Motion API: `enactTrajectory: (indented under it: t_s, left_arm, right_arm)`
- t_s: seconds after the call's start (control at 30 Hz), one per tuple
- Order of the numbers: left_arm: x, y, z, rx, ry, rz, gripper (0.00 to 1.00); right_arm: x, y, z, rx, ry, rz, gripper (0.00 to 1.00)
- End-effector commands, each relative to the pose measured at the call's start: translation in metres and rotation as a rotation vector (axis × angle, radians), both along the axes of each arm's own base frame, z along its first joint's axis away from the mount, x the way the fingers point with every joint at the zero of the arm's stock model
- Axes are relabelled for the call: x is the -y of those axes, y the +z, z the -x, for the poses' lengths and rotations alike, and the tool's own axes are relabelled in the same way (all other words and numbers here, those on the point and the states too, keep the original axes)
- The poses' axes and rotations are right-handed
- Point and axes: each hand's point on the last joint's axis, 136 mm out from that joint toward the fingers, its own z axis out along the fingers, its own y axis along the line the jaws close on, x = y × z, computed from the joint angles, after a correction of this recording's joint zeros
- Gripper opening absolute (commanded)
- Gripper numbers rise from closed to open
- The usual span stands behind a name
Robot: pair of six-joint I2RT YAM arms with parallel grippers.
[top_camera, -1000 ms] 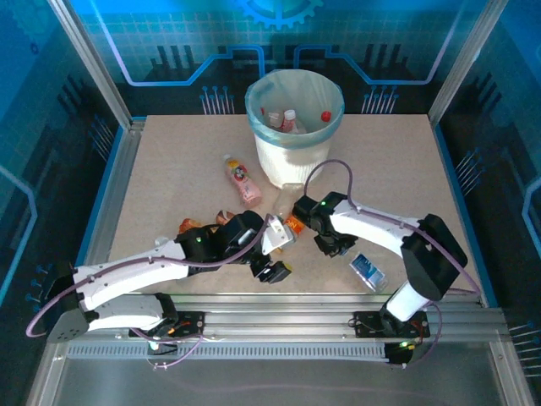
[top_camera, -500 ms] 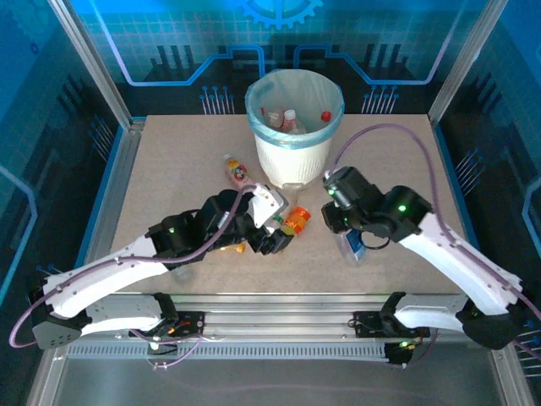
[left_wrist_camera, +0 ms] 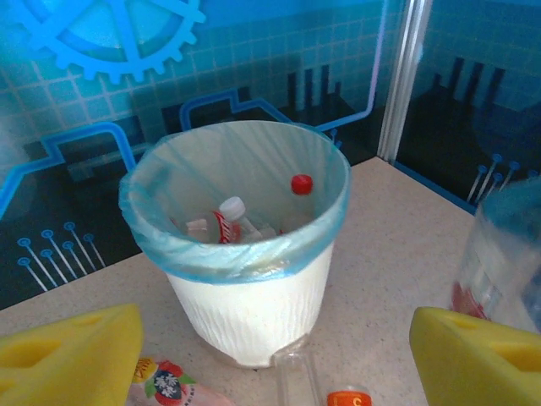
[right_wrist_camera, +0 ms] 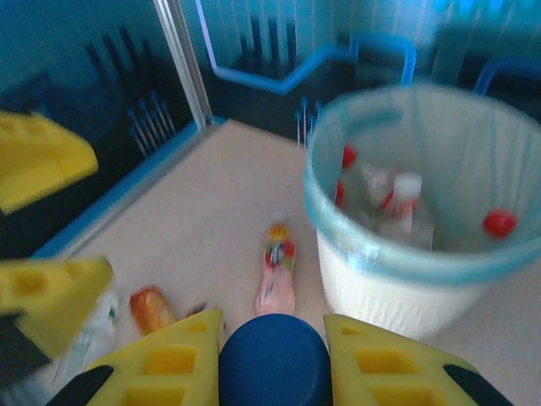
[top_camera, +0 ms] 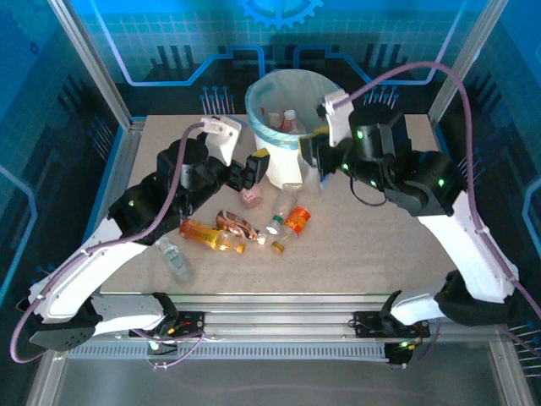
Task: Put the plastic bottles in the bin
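I need to lift the clear bottle in my right gripper up and outward over the bin's rim next. Then I will lower it into the bin and let it go.
The bin (top_camera: 294, 144) stands at the back middle, white with a blue bag, several bottles inside (left_wrist_camera: 226, 222). My right gripper (top_camera: 314, 162) hovers at its right side, shut on a clear bottle with a blue cap (right_wrist_camera: 275, 364); the same bottle shows at the right edge of the left wrist view (left_wrist_camera: 503, 254). My left gripper (top_camera: 254, 171) hangs left of the bin, open, its yellow pads (left_wrist_camera: 68, 355) wide apart with nothing between. Loose bottles lie in front of the bin: a pink one (top_camera: 249, 197), an orange one (top_camera: 207, 236), an orange-labelled one (top_camera: 293, 222), a clear one (top_camera: 174, 259).
A brownish bottle (top_camera: 241, 224) and a clear white-capped bottle (top_camera: 282, 212) lie in the same cluster. Metal frame posts (top_camera: 89, 63) and blue walls close in the table (top_camera: 397, 245). Free tabletop lies at the front right.
Both arms have risen and swung back toward the bin. The right one carried the blue-capped bottle from the front right of the table; the left one left the bottle cluster with nothing in it.
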Motion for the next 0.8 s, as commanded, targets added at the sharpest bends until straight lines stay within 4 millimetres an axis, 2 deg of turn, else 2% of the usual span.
enactTrajectory:
  t_s: [0.0,0.07,0.13,0.27,0.43,0.5,0.77]
  left_arm:
    - [-0.006,0.008,-0.01,-0.013,0.029,0.013,0.84]
    - [-0.005,0.014,-0.015,-0.002,0.027,0.02,0.84]
    - [-0.005,0.018,-0.021,0.006,0.029,0.019,0.84]
    - [-0.001,0.018,-0.033,0.006,0.022,0.005,0.84]
    - [0.005,0.007,-0.047,-0.017,0.019,-0.024,0.84]
    - [0.005,0.003,-0.051,-0.026,0.019,-0.031,0.84]
    - [0.004,-0.018,-0.06,-0.07,0.025,-0.033,0.84]
  right_arm:
    - [-0.005,0.054,-0.032,0.207,-0.06,-0.029,0.0]
    - [-0.003,0.067,-0.057,0.246,-0.114,-0.038,0.0]
    - [0.001,0.068,-0.091,0.257,-0.175,-0.035,0.0]
    - [0.009,0.05,-0.153,0.229,-0.259,-0.018,0.0]
    - [0.014,-0.006,-0.222,0.158,-0.345,0.072,0.0]
    - [0.019,-0.028,-0.241,0.127,-0.373,0.102,0.0]
    - [0.028,-0.102,-0.291,0.035,-0.421,0.216,0.01]
